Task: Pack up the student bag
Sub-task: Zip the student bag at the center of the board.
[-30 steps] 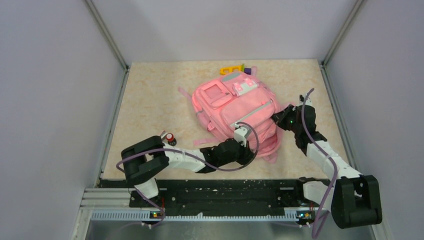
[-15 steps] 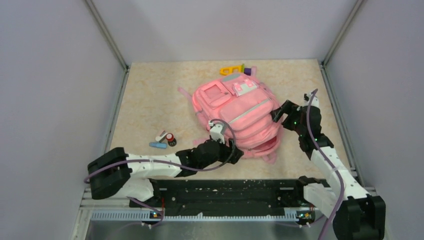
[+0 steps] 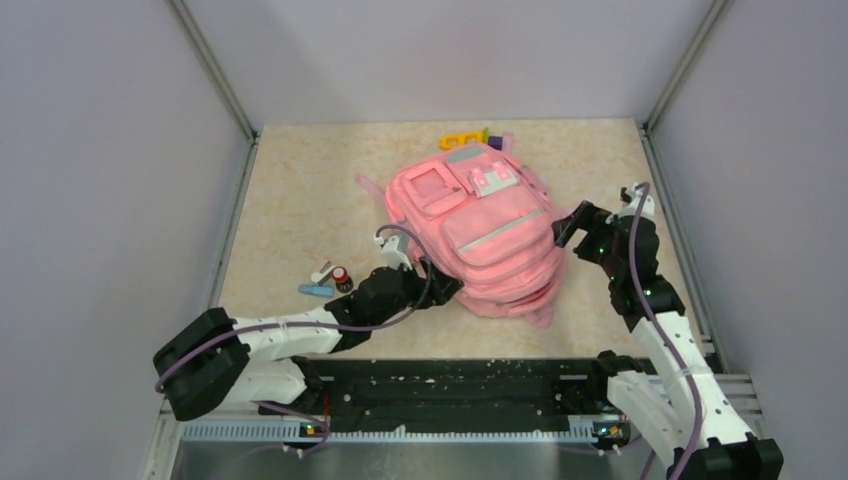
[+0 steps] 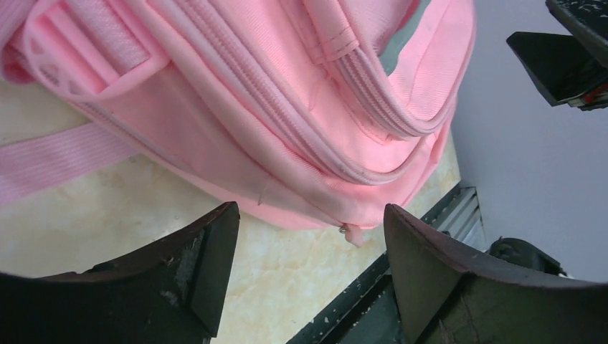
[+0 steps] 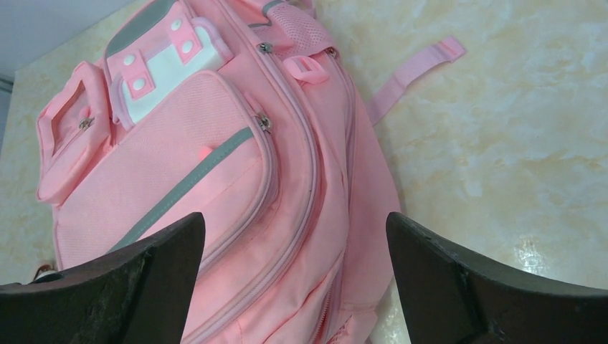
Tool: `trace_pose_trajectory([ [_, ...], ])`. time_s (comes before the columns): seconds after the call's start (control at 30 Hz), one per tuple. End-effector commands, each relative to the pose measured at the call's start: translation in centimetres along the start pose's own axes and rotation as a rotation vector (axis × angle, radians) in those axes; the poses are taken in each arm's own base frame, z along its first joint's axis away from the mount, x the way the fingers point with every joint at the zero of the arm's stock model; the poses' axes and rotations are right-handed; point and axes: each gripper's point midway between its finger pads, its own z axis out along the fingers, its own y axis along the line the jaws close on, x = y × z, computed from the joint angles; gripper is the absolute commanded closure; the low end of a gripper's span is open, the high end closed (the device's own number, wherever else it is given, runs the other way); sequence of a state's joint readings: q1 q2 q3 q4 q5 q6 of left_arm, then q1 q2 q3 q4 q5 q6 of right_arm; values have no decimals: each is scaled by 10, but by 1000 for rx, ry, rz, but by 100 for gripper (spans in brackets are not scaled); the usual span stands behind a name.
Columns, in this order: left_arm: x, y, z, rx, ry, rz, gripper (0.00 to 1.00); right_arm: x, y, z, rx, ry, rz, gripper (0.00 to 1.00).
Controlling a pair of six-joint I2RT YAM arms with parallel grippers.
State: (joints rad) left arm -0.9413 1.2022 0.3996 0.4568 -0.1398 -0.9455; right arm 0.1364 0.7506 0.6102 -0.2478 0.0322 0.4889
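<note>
My left gripper moves toward the bag next, since its open fingers stand just short of the bag's edge. It goes onto the fold by the zip pull (image 3: 465, 301) (image 4: 351, 233).
The student bag (image 3: 480, 230), pink with grey trim and a white patch, lies flat in the middle of the table with its zips shut. My left gripper (image 3: 447, 287) is open at the bag's near-left corner, just off the fabric. In the left wrist view its jaws (image 4: 312, 244) stand wide over bare table, with the bag's edge (image 4: 287, 107) and a small zip pull (image 4: 351, 233) just beyond them. My right gripper (image 3: 566, 228) is open beside the bag's right side. In the right wrist view its jaws (image 5: 295, 244) frame the bag's side panel (image 5: 215, 158) and hold nothing.
A small red-capped bottle (image 3: 341, 275), a white piece (image 3: 322, 270) and a blue piece (image 3: 315, 291) lie left of the bag. Yellow and purple items (image 3: 465, 138) sit behind it. A loose pink strap (image 5: 416, 72) trails right. The black rail (image 3: 440, 375) runs along the near edge.
Both grippers have gone from shut to open and drawn back off the bag. The left arm swung left, uncovering the small items; the right pulled away to the right.
</note>
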Motion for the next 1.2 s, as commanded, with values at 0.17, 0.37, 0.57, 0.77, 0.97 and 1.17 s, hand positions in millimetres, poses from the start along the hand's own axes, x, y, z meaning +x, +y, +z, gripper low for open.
trace_pose_trajectory([
  [0.17, -14, -12, 19, 62, -48, -88, 22, 10, 36, -9, -124, 78, -69, 10],
  [0.37, 4, -8, 31, 64, 22, -113, 22, 37, 48, -16, -151, 157, -140, 10],
  [0.57, -7, -2, 47, 115, -60, -185, 55, 54, 61, -33, -167, 209, -225, 13],
  [0.77, -21, -10, 57, 209, -61, -175, 100, 68, 80, -49, -235, 250, -228, 19],
  [0.97, -34, -6, 61, 144, -101, -101, 100, 104, 91, -60, -224, 286, -221, 23],
  [1.17, -42, 0, 53, 107, -146, -81, 100, 130, 116, -75, -251, 275, -193, 36],
])
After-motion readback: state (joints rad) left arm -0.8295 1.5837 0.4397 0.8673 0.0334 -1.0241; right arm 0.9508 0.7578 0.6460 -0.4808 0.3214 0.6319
